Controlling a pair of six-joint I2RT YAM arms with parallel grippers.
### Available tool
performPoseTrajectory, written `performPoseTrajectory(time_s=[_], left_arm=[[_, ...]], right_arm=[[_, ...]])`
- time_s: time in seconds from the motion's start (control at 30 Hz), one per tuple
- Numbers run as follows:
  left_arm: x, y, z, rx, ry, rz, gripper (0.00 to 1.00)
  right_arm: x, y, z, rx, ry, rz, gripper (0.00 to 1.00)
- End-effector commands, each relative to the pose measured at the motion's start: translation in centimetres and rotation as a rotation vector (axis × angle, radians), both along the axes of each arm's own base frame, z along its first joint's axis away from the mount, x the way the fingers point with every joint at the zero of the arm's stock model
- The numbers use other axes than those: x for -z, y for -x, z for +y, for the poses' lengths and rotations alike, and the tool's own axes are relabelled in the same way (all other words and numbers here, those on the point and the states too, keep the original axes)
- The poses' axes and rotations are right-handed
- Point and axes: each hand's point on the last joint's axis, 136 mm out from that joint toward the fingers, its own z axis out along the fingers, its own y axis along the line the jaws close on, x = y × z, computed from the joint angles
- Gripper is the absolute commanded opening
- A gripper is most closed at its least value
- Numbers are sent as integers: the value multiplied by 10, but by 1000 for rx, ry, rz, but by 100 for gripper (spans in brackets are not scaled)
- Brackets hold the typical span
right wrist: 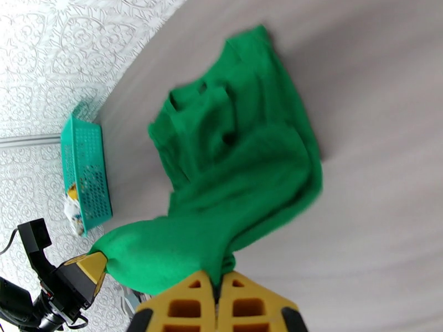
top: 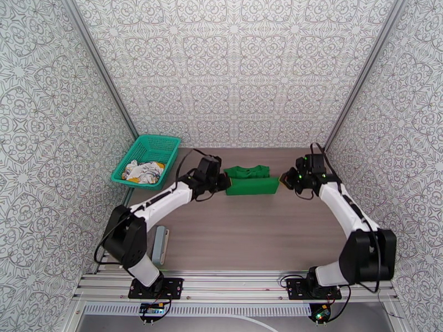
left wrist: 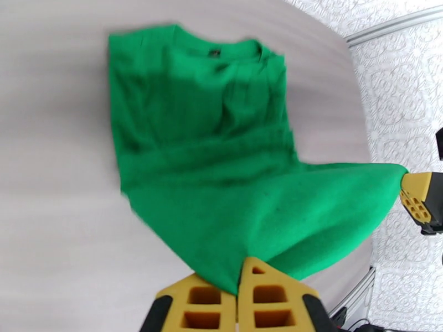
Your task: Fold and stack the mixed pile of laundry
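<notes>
My left gripper carries the corner of the green shirt's hem outward and down to the shirt's shoulder nearer the basket next. It releases it there, because the shirt's collar end lies uncovered.
The bright green shirt [top: 252,181] is stretched between my two grippers at the middle of the table, its lower hem lifted and its collar end lying flat. My left gripper [top: 224,182] is shut on the hem's left corner, seen close up in the left wrist view [left wrist: 239,272]. My right gripper [top: 283,181] is shut on the opposite corner [right wrist: 217,283]. The shirt [left wrist: 221,161]'s hem is stretched fairly taut between the two grips. The white printed garment [top: 143,171] lies crumpled in the basket at the back left.
The teal mesh basket [top: 160,148] stands at the table's back left corner, also in the right wrist view [right wrist: 86,172]. A grey oblong object [top: 160,244] lies near the left arm's base. Patterned walls enclose the table on three sides.
</notes>
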Motion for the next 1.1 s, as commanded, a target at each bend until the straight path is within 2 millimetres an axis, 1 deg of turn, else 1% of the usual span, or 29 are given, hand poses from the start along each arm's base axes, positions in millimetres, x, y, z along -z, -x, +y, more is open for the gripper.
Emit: performPoseTrajectory(time_s=[0.0,0.07,0.1,0.17,0.23,0.33,0.47,0.5,0.53,0.57,0.67,0.77,0.83,0.87,0.9,0.93,0.97,1.07], left_arm=[[0,-26,0,41,9,-15,0],[5,-44,-3,44,31,-18,0],[7,-52,-4,43,44,-20,0],[15,-71,-3,29,64,-13,0],[22,-86,-4,25,89,-6,0],[31,-107,-5,18,115,-12,0],[43,-128,-6,19,136,-23,0],[42,-133,-4,15,149,-32,0],[52,-138,-2,7,157,-23,0],[56,-143,0,1,167,-21,0],[65,-157,6,-18,191,-19,0],[74,-168,10,-32,209,-16,3],[80,-176,13,-45,233,-24,9],[83,-180,15,-51,245,-24,13],[86,-184,17,-53,262,-29,23],[87,-187,18,-57,277,-40,34],[90,-190,20,-65,286,-45,40],[91,-201,27,-87,324,-79,49]], right_arm=[[-1,-32,-2,12,21,-30,0],[7,-54,2,-1,5,-26,0],[8,-63,4,-4,2,-23,0],[18,-81,6,-8,-14,-8,0],[25,-97,9,-7,-28,-2,0],[40,-117,12,-6,-44,22,0],[56,-140,16,-11,-68,33,0],[59,-146,16,-11,-71,33,0],[61,-151,17,-12,-75,31,0],[64,-156,18,-15,-78,30,0],[74,-169,19,-15,-87,33,0],[84,-182,23,-21,-108,28,0],[89,-192,27,-38,-131,5,0],[93,-195,27,-43,-140,-2,2],[96,-199,30,-52,-150,-14,8],[99,-203,31,-60,-160,-32,17],[102,-207,32,-62,-162,-44,23],[110,-217,29,-62,-186,-78,28]])
